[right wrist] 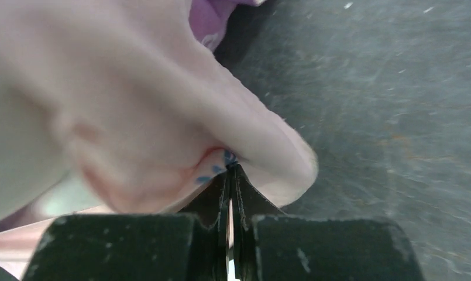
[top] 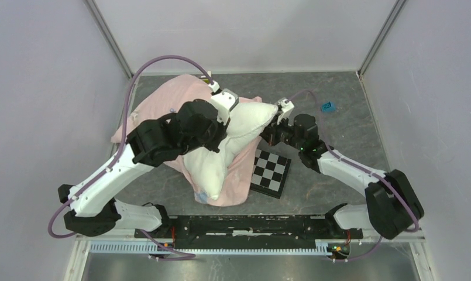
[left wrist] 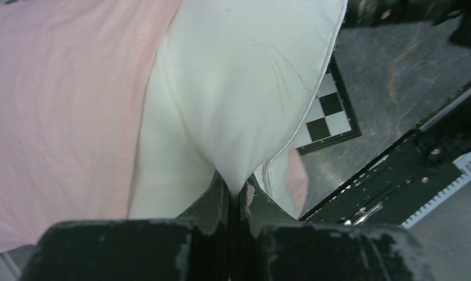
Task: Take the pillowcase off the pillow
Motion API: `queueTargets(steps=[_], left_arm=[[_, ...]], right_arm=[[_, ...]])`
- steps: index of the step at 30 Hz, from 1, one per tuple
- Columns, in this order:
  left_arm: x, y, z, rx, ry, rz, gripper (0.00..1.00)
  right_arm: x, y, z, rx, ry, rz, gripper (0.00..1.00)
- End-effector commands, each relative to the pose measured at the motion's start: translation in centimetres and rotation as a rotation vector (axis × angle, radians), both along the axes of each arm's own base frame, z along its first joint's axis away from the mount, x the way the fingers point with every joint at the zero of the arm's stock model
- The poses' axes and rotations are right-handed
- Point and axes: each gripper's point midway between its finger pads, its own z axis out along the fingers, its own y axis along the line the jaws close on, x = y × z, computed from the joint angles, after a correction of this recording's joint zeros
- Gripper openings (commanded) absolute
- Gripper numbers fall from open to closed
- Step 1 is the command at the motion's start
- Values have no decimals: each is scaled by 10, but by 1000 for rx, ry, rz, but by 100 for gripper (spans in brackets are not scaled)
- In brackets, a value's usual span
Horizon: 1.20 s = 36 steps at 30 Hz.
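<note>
I will next pull the fold of the pillow with my left gripper to the right in the top view, toward the pillow's lifted end (top: 252,116), and let go of it, because the pillowcase (top: 157,105) is on the opposite side.
The white pillow (top: 212,161) is lifted at its far end and slopes down toward the near edge, the pillowcase's blue print (top: 202,196) at the low end. The pale pink pillowcase (top: 157,105) lies bunched under and behind it. My left gripper (top: 231,111) is shut on a fold of the pillow (left wrist: 244,88), fingertips together (left wrist: 236,190), with the pillowcase (left wrist: 57,105) on the left. My right gripper (top: 270,132) is shut on the pillowcase (right wrist: 133,99) at a blue print mark (right wrist: 228,167); purple trim (right wrist: 206,17) shows above.
A black-and-white checkered board (top: 271,172) lies on the grey table right of the pillow, also in the left wrist view (left wrist: 329,114). A small blue object (top: 327,106) sits at the back right. The black base rail (top: 250,225) runs along the near edge. Walls close in on three sides.
</note>
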Motion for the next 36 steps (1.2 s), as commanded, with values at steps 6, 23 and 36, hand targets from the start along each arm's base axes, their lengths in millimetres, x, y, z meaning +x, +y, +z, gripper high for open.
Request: queueTargets(steps=[6, 23, 36], left_arm=[[4, -23, 64, -288, -9, 31, 2], [29, -80, 7, -428, 150, -6, 6], [36, -59, -32, -329, 241, 30, 80]], right_arm=[[-6, 6, -29, -24, 37, -17, 40], [-91, -57, 42, 261, 26, -178, 98], [-120, -29, 10, 595, 324, -64, 98]])
